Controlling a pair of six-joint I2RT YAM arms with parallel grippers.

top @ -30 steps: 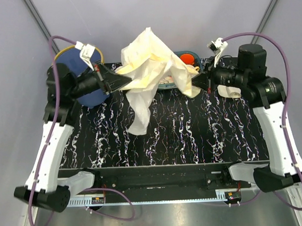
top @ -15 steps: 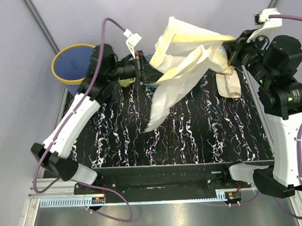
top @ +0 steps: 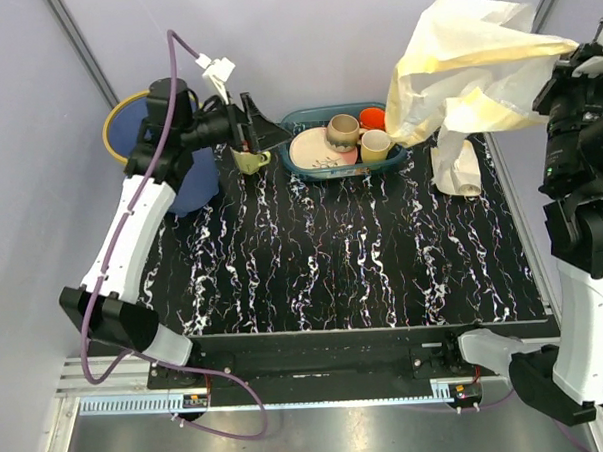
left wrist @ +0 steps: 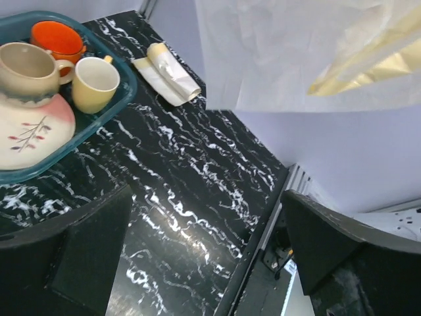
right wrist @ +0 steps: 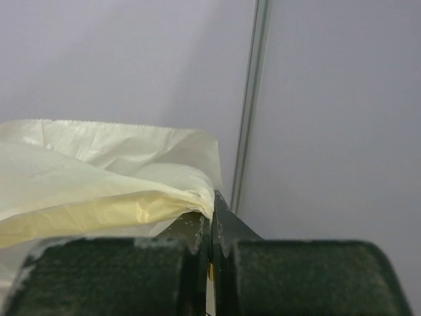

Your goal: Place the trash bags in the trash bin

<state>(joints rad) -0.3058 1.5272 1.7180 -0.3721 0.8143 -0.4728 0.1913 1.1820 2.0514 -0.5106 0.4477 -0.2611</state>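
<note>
The open fingers of my left gripper face away, so next I should swing it to the left in the top view and turn it down onto the trash bin's yellow rim.
The large cream trash bag (top: 467, 67) hangs high over the table's back right corner. My right gripper (right wrist: 212, 205) is shut on a pinched corner of this bag (right wrist: 99, 191). A small pale bundle of trash bags (top: 457, 169) lies on the black marbled table below it, also seen in the left wrist view (left wrist: 168, 69). My left gripper (top: 261, 131) stands open and empty at the back left, beside the blue trash bin (top: 123, 132), whose yellow rim is partly hidden by the left arm. Between the left gripper's fingers (left wrist: 89, 253) only table shows.
A teal oval basket (top: 309, 169) at the back middle holds a cream plate (top: 313, 147), two beige mugs and an orange cup (top: 373, 117). A small olive mug (top: 249, 161) sits just left of the basket. Frame posts rise at both back corners.
The left gripper let go of the large bag, opened wide and swung back left toward the bin. The right arm lifted the bag up and to the right, uncovering the basket.
</note>
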